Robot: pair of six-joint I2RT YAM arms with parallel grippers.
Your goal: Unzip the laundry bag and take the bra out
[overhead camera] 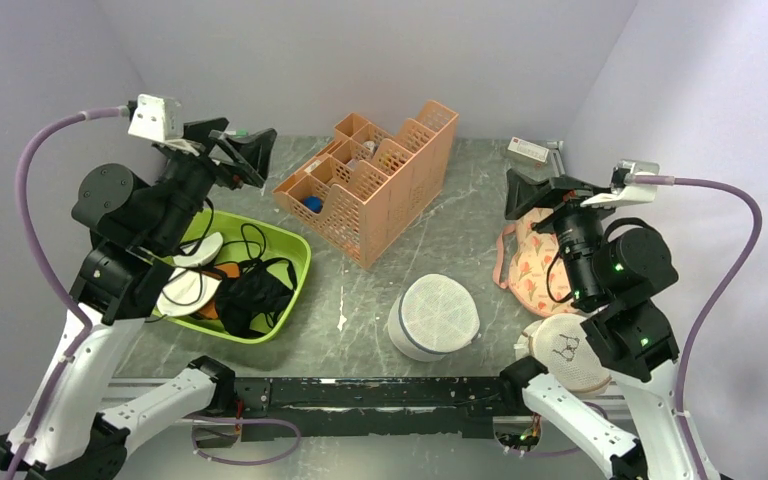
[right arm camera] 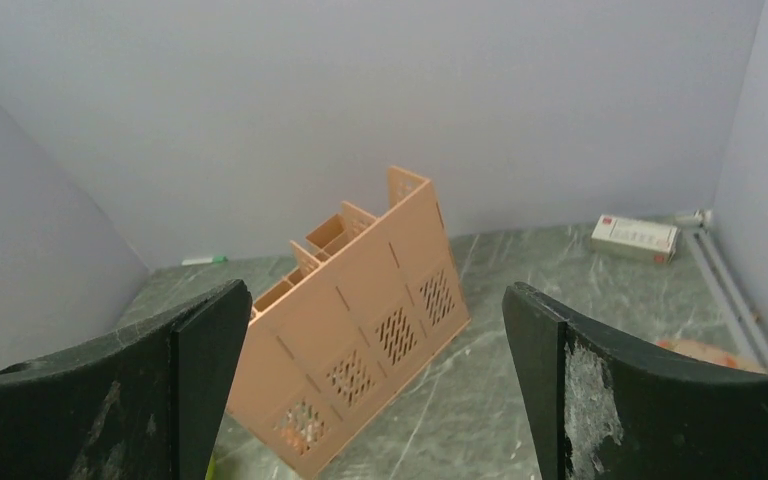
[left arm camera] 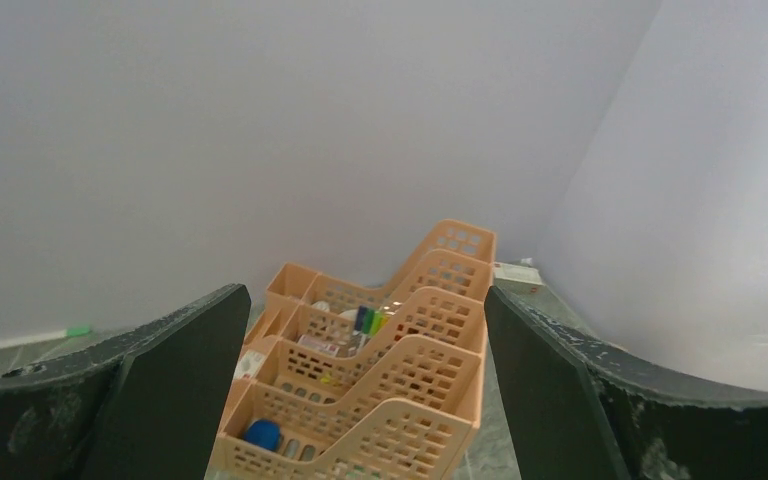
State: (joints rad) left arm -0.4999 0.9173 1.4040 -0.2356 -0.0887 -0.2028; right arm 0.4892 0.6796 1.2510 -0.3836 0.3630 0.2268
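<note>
Next, my left gripper turns and moves down, back and to the right in the top view onto the bag's rim facing the tub, since its lid is closed.
The laundry bag (overhead camera: 435,316), a round white mesh drum with ribs on its lid, stands on the table near the front centre, closed as far as I can see. The red bra is not visible in any view. My left gripper (overhead camera: 252,152) is raised high at the back left, open and empty, far from the bag; in its wrist view (left arm camera: 365,300) it faces the organizer. My right gripper (overhead camera: 528,195) is raised at the right, open and empty, above and behind the bag; its wrist view (right arm camera: 375,290) does not show the bag.
A peach slotted organizer (overhead camera: 370,180) stands at back centre. A green tub (overhead camera: 303,262) at left holds a black strappy garment (overhead camera: 255,295) and white pieces. A pink flower-print cloth (overhead camera: 530,262) and a beige round pouch (overhead camera: 570,355) lie at right. A small box (overhead camera: 528,150) lies at back right.
</note>
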